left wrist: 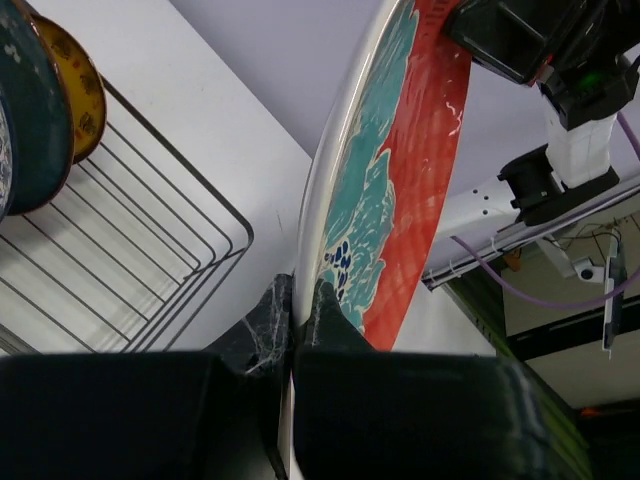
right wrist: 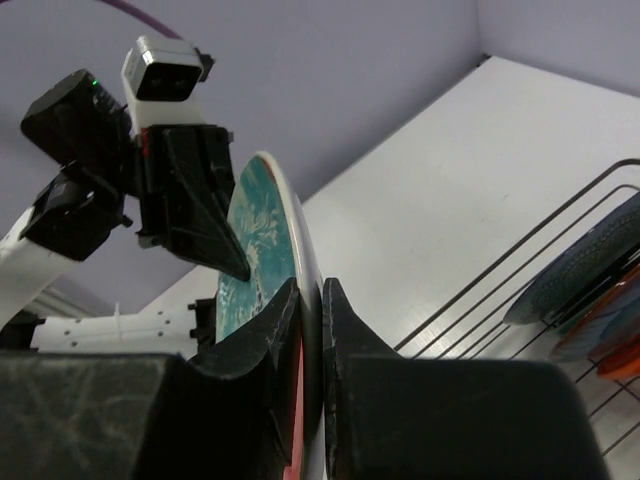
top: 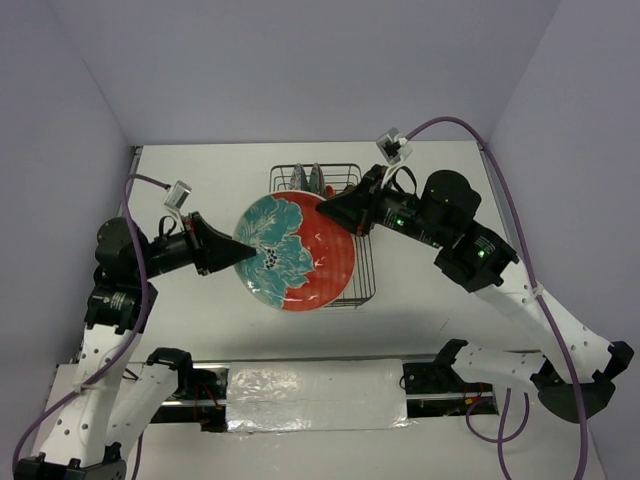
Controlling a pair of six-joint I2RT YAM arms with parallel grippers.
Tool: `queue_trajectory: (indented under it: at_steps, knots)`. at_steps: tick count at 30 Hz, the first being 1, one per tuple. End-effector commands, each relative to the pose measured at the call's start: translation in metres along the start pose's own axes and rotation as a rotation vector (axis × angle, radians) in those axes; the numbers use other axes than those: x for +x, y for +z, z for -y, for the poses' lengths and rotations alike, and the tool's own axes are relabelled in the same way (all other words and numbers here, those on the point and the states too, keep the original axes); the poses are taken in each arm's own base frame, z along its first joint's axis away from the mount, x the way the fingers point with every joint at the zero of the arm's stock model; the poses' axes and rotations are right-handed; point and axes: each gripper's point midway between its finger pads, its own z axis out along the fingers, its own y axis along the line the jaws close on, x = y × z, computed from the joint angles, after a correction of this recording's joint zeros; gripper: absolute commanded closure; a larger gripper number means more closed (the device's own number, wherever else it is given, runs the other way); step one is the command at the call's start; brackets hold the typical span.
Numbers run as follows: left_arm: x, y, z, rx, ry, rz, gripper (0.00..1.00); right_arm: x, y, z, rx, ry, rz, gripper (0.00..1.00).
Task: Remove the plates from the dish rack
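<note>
I should move the plate outward with my left gripper next, left in the top view and down, and release it on the empty tabletop beside the rack.
A red-orange plate with a teal flower hangs tilted above the front of the dish rack, held from both sides. My left gripper is shut on its left rim; the left wrist view shows the fingers pinching the plate's edge. On the upper right rim my right gripper is shut, and the right wrist view shows both jaws clamped over the white edge. Other plates stand upright at the rack's far end: a dark teal one and a yellow one.
The wire rack sits at the middle back of the white table, close to the rear wall. Purple cables loop off both arms. A pale padded strip lies along the near edge between the arm bases.
</note>
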Motion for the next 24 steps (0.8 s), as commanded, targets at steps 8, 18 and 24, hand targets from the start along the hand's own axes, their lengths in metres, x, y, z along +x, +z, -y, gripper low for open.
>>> queue_trajectory:
  at_steps: [8, 18, 24]
  knots:
    - [-0.049, -0.020, -0.027, -0.331, -0.020, 0.276, 1.00, -0.057, -0.018, 0.013, 0.127, 0.060, 0.298, 0.01]
    - [-0.107, -0.075, -0.054, -0.711, -0.104, 0.614, 1.00, -0.048, -0.097, 0.069, 0.500, 0.038, 0.337, 0.00]
    - [-0.134, -0.110, -0.083, -0.974, -0.156, 0.759, 1.00, -0.035, -0.129, 0.071, 0.535, 0.005, 0.332, 0.00]
